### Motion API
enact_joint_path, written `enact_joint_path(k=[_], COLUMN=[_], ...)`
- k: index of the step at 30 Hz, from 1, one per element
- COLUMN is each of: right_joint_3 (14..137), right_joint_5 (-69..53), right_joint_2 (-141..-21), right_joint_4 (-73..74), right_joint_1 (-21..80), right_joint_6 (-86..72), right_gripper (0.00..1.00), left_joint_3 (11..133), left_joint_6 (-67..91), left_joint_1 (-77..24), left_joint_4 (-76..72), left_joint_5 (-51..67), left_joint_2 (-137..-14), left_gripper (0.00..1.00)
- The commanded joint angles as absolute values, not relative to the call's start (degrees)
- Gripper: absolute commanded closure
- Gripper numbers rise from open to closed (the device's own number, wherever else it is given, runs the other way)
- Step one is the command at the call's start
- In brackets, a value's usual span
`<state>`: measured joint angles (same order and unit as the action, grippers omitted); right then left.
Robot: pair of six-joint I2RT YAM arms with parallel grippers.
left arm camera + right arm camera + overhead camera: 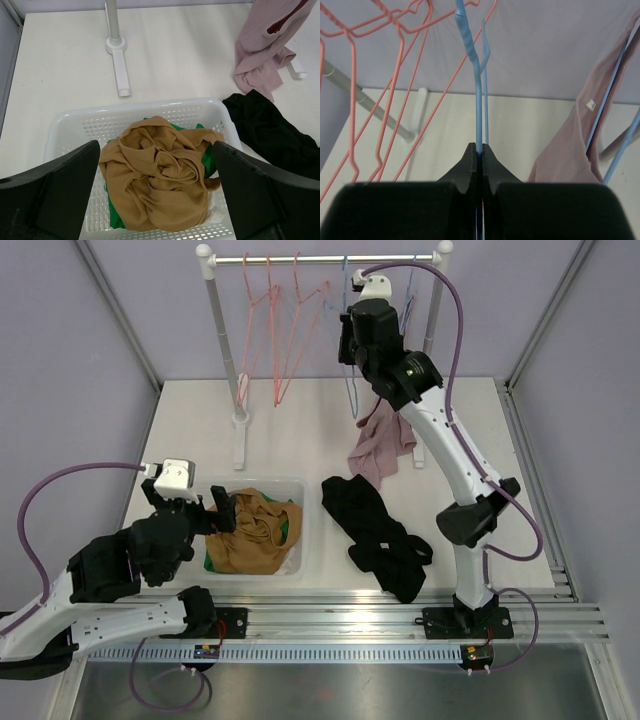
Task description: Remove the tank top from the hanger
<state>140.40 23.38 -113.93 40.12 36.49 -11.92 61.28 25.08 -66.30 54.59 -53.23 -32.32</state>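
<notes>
The held blue hanger hangs beside the pink tank top. My right gripper slides the blue hanger's wire along the bar toward the red hangers next, then opens.
A pink tank top hangs at the back right, its lower end bunched on the table; it also shows in the left wrist view. In the right wrist view the tank top drapes over a blue wire. My right gripper is shut on the vertical wire of a blue hanger, up near the rail. I cannot tell whether that wire belongs to the same hanger as the one under the tank top. My left gripper is open over the basket, holding nothing.
A white basket holds a tan garment over a green one. A black garment lies on the table right of it. Red hangers hang on the white rack, whose foot stands behind the basket.
</notes>
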Motion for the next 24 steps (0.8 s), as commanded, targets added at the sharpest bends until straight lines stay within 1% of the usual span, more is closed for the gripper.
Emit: enact_joint_path(k=[1,6,11,15,20,24], right_joint_3=[151.07,152.31,149.5,152.83,153.27,156.26], right_joint_5=[28.81,30.41,28.56,27.6,26.72,26.63], right_joint_2=[-119.86,-120.76,-118.39,-119.97,-120.85,-124.27], right_joint_4=[42.63,37.19,33.4,33.84,31.2,30.33], right_joint_1=[36.91,36.91,37.0,37.0,36.91,36.83], right_joint_6=[-6.34,-2.81,-2.73,-2.02,-0.71,-0.35], right_gripper=[1.0,1.0,1.0,1.0,1.0,1.0], left_joint_3=[61.17,60.73,61.08,61.17,61.0,60.73], left_joint_6=[25.84,25.58,25.58,25.84,25.75,25.66], left_joint_1=[-66.09,-66.09,-66.09,-66.09,-66.09,-66.09], left_joint_4=[53.79,53.87,54.58,54.84,54.49,54.32], left_joint_5=[-54.84,-53.88,-53.88,-53.88,-53.7,-53.44], left_joint_2=[-31.55,-31.9,-33.22,-33.31,-32.78,-32.7], left_gripper=[0.01,0.01,0.01,0.01,0.01,0.01])
